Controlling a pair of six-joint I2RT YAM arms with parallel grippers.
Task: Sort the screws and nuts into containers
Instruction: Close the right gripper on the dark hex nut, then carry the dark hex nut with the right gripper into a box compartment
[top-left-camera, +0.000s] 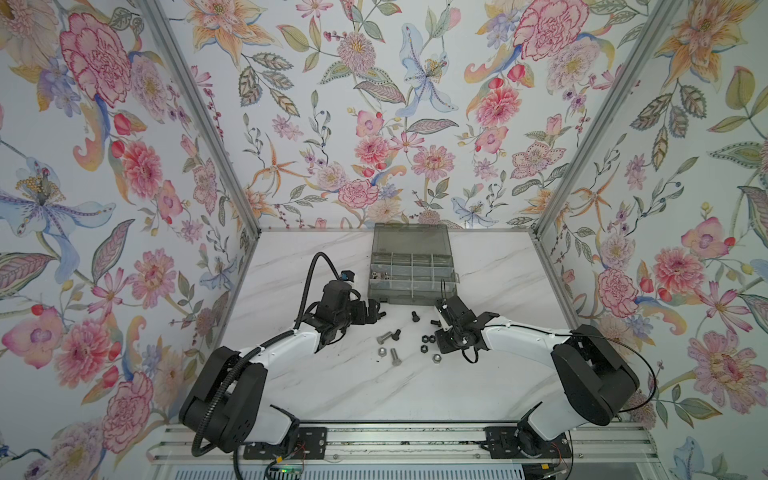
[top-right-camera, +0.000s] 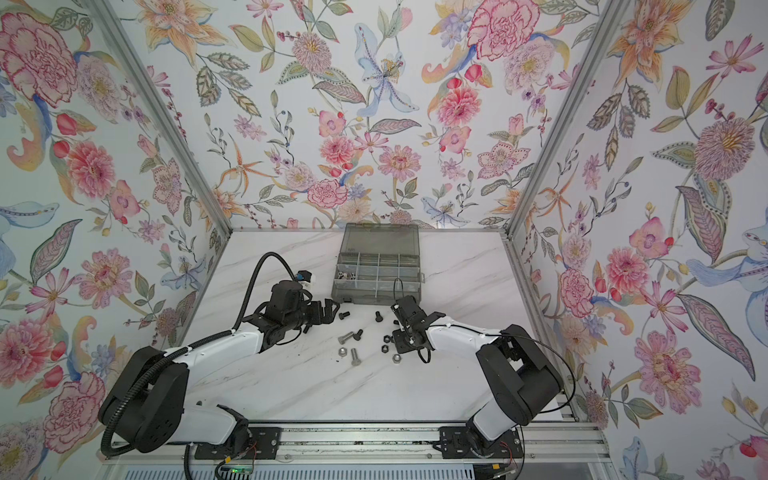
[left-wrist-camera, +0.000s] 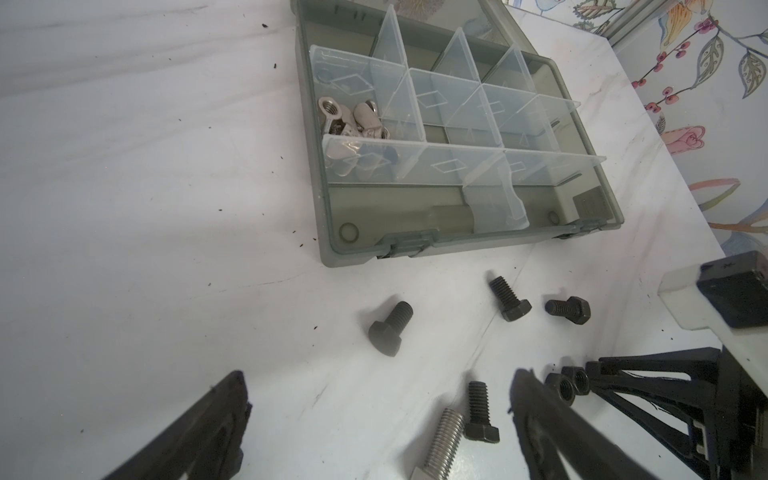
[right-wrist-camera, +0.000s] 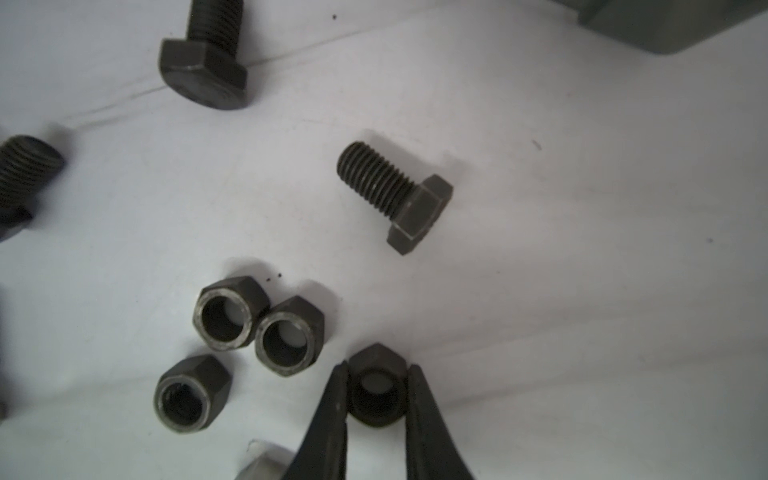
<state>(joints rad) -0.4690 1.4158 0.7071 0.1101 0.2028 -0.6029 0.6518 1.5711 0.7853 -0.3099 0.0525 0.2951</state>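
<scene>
The bare container beside the silver nuts is outward of my right gripper, so next I lift the hex nut (right-wrist-camera: 377, 384) clear of its front side and release it inside.
My right gripper (right-wrist-camera: 377, 368) is shut on a black hex nut (right-wrist-camera: 377, 384) that rests on the white table. Three more black nuts (right-wrist-camera: 230, 311) lie just beside it, and a black screw (right-wrist-camera: 395, 197) lies a little further off. My left gripper (left-wrist-camera: 380, 374) hangs open over the table with nothing between its fingers; a black screw (left-wrist-camera: 390, 328) and a silver screw (left-wrist-camera: 444, 444) lie near it. The open smoky-grey organizer (top-left-camera: 411, 270) stands behind both grippers. Its containers (left-wrist-camera: 436, 95) are mostly bare, and one holds silver nuts (left-wrist-camera: 353, 120).
In both top views loose black screws (top-left-camera: 415, 316), silver screws (top-left-camera: 395, 356) and silver nuts (top-left-camera: 381, 352) are scattered between the two arms in front of the organizer. The raised organizer lid (top-left-camera: 409, 239) leans towards the floral back wall. Floral walls close in both sides.
</scene>
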